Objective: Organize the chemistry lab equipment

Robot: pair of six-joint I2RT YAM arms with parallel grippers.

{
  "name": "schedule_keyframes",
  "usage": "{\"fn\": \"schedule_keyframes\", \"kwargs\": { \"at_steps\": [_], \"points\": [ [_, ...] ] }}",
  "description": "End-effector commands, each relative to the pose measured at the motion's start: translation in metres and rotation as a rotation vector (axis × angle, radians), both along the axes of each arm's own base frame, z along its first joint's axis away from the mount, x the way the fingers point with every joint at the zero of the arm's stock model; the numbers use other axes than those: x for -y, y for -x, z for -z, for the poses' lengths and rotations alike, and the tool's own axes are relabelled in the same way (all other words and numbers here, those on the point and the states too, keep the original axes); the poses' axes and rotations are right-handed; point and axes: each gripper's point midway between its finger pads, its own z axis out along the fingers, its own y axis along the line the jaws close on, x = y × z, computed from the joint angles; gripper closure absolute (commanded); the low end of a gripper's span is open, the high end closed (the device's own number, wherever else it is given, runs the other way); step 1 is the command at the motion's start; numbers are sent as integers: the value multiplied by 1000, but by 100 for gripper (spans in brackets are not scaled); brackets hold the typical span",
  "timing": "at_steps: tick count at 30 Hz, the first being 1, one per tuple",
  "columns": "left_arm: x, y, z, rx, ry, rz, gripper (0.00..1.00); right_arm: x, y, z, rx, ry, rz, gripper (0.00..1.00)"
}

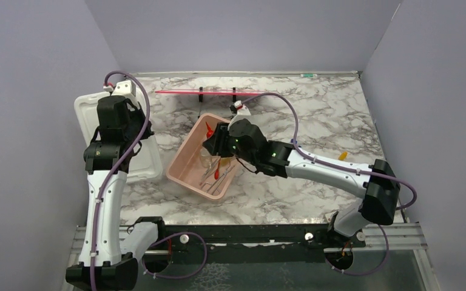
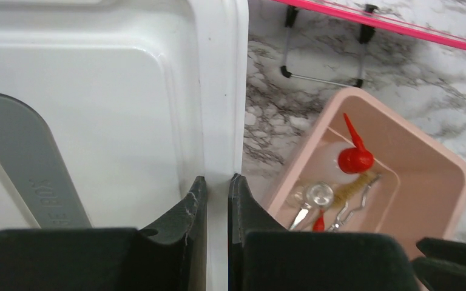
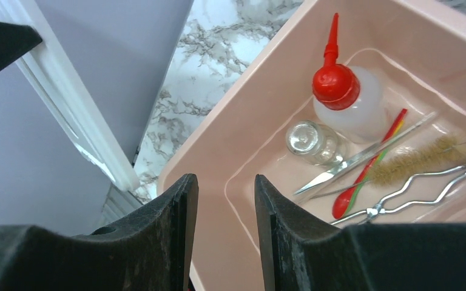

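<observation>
I need to carry the white lid with my left gripper next, to the right in the top view and then down onto the pink tub [image 1: 185, 159], to cover the chemistry lab equipment.
The pink tub [image 1: 185, 159] stands mid-table and holds the chemistry lab equipment: a clear squeeze bottle with a red nozzle [image 3: 352, 109], a glass vial [image 3: 309, 140], metal tongs [image 3: 412, 197], a small brush [image 3: 418, 162], a red-and-green tool [image 3: 364, 182] and a thin metal blade [image 3: 364, 156]. My right gripper [image 3: 226, 182] hovers above the tub, its fingers partly open with nothing between them. My left gripper [image 2: 217, 182] is shut on the right rim of the white lid [image 2: 127, 91], which lies left of the tub [image 2: 437, 151].
A pink bar on a black wire stand [image 1: 209, 92] sits behind the tub. A small yellow item [image 1: 342, 156] lies on the marble at the right. Grey walls close the table on three sides. The white lid [image 1: 88, 112] reaches the left wall.
</observation>
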Motion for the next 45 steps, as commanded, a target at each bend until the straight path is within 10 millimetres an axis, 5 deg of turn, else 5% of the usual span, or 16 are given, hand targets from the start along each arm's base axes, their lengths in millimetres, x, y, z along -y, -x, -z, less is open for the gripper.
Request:
{"fn": "schedule_keyframes", "kwargs": {
  "at_steps": [1,6,21,26,36,45],
  "points": [
    [40,11,-19,16,110,191,100,25,-10,-40,88,0,93,56],
    [57,11,-21,-13,184,256,100,57,-23,-40,71,32,199,56],
    [128,7,20,-156,343,397,100,153,-53,-20,9,43,432,56],
    [146,8,35,-176,349,370,100,165,-50,-5,-19,47,455,56],
    [196,9,66,-221,204,360,100,155,-41,41,-129,66,415,56],
    [250,19,78,-248,85,454,100,172,-42,50,-140,77,470,56]
  ]
}}
